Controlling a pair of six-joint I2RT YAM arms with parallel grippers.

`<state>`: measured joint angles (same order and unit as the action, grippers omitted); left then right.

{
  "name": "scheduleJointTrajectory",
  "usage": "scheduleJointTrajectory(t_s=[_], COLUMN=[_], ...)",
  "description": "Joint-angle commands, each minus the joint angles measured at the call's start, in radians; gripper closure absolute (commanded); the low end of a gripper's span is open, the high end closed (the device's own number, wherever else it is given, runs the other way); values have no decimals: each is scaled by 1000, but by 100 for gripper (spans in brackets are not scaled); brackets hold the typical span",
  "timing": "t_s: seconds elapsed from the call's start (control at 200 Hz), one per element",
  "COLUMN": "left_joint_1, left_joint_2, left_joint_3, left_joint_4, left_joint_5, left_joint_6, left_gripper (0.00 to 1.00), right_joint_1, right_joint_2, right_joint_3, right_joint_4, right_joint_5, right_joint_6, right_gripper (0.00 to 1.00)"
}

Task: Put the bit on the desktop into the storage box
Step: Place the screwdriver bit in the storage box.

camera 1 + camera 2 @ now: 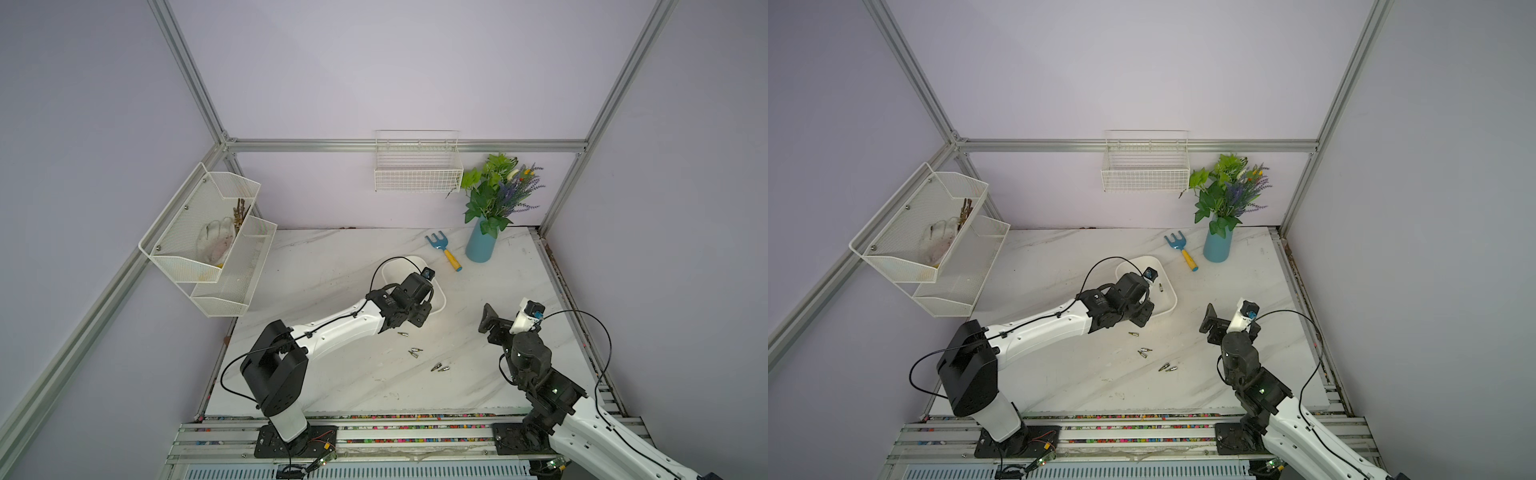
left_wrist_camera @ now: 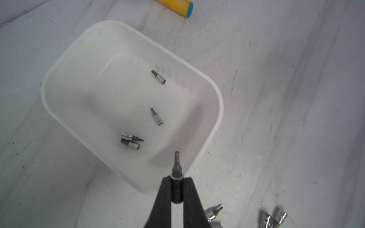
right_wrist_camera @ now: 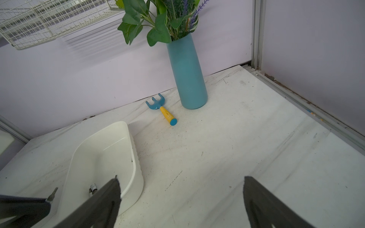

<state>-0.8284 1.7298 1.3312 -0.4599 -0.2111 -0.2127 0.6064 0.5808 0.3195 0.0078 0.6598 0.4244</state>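
The bit in my left gripper goes outward over the bare bottom of the box beyond the touching pair next and is released, since only its tip reaches past the box's near rim.
The white storage box [image 2: 219,98] stands mid-table, seen in both top views [image 1: 399,262] [image 1: 1142,259] and in the right wrist view [image 3: 136,158]. Several bits lie inside it, among them one near the far wall [image 2: 158,77] and a touching pair [image 2: 131,140]. My left gripper [image 2: 177,178] is shut on a bit [image 2: 176,165], whose tip points over the box's near rim. Several more bits lie loose on the desktop [image 1: 415,351] in front of the box. My right gripper [image 3: 181,181] stands wide open to the right of the box, holding nothing.
A blue rake with a yellow handle [image 1: 444,251] and a blue vase of plants [image 1: 481,245] stand behind the box. A wire-grid basket [image 1: 417,178] hangs on the back wall. A two-tier mesh rack [image 1: 208,241] is fixed at the left.
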Motion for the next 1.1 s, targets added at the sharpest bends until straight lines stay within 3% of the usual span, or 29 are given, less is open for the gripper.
scheduleJointTrajectory(t_s=[0.0, 0.285, 0.38, 0.46, 0.54, 0.715, 0.915, 1.095], left_joint_1=[41, 134, 146, 149, 151, 156, 181, 239], left_joint_2=[75, 216, 233, 219, 186, 56, -187, -442], left_joint_3=[68, 140, 152, 142, 125, 45, -184, -403], left_joint_4=[70, 153, 155, 167, 175, 182, 246, 281], left_joint_5=[25, 79, 81, 76, 68, 32, 15, 40], left_joint_6=[47, 21, 8, 6, -24, -60, -150, -223], left_gripper=[92, 89, 65, 51, 45, 33, 1, 0], right_joint_1=[-4, -4, -4, -5, -4, -4, -3, -1], right_joint_2=[10, 75, 105, 132, 156, 217, 292, 369], right_joint_3=[4, 30, 41, 51, 61, 107, 213, 326], right_joint_4=[27, 23, 26, 29, 32, 7, -132, -282], right_joint_5=[-12, -70, -110, -154, -204, -356, -544, -667], right_joint_6=[-9, -21, -36, -49, -61, -84, -96, -90], right_gripper=[0, 0, 0, 0, 0, 1, 5, 9])
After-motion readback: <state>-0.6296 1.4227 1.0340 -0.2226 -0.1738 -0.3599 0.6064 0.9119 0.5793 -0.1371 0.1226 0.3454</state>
